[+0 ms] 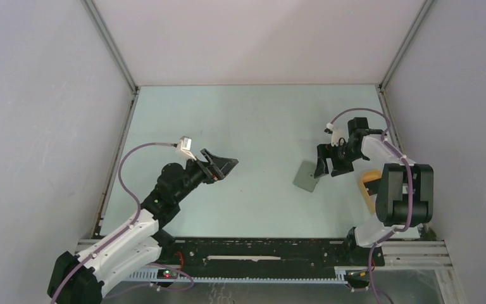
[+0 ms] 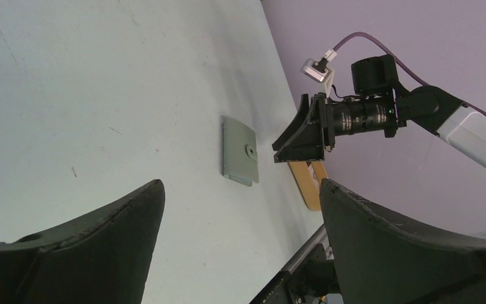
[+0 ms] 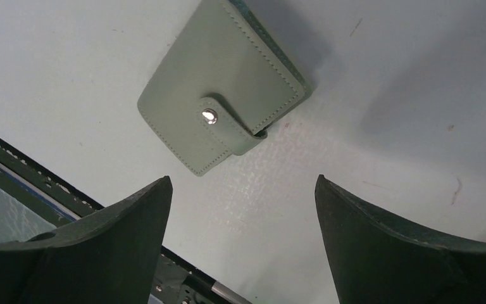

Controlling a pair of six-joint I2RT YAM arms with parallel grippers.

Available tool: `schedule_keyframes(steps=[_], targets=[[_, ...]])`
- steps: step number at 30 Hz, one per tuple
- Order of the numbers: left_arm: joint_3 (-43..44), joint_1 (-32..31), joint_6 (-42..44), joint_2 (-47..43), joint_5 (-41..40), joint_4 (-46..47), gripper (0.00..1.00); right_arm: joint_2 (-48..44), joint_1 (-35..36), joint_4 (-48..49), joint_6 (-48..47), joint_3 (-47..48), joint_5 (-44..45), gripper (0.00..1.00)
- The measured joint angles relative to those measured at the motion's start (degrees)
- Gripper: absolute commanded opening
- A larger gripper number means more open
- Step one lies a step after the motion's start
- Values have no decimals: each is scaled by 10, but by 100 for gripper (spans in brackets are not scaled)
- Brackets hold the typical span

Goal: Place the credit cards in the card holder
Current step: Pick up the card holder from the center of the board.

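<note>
One flap at the wallet's far edge (image 1: 309, 162) (image 3: 274, 47) gets pinched next: my right gripper moves away from my base first, then lowers onto that edge.
The card holder (image 1: 306, 177) is a small grey-green wallet lying flat on the table right of centre, folded shut with its strap snapped over a metal stud (image 3: 209, 116). It also shows in the left wrist view (image 2: 239, 151) and the right wrist view (image 3: 221, 82). My right gripper (image 1: 322, 166) hovers just right of it, open and holding nothing (image 3: 243, 178). My left gripper (image 1: 226, 166) hangs open and holding nothing over the table's middle (image 2: 241, 182), pointing toward the wallet. The credit cards are hidden from view.
A tan-yellow tray (image 1: 368, 188) (image 2: 309, 183) lies at the right edge, mostly covered by the right arm; its end shows under the right gripper. Grey walls close in the table on three sides. A black rail (image 1: 259, 250) runs along the near edge.
</note>
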Motion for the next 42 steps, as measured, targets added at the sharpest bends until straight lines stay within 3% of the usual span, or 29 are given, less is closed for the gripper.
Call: schedule_keyframes(steps=[7, 14, 19, 25, 28, 35, 42], targets=[[0, -4, 0, 20, -17, 1, 96, 66, 7, -3, 46, 39, 17, 85], [0, -5, 0, 43, -17, 2, 96, 182, 12, -2, 101, 139, 19, 72], [0, -6, 0, 51, -17, 3, 96, 212, 15, -7, 117, 157, 16, 53], [0, -6, 0, 56, -17, 7, 96, 217, 47, -13, 118, 157, -5, 14], [0, -7, 0, 66, -15, 10, 96, 217, 63, -18, 114, 157, -34, 0], [0, -9, 0, 112, 5, 34, 98, 220, 91, -25, 92, 168, -137, 0], [0, -13, 27, 156, 44, 77, 98, 220, 160, -52, -20, 217, -233, 0]])
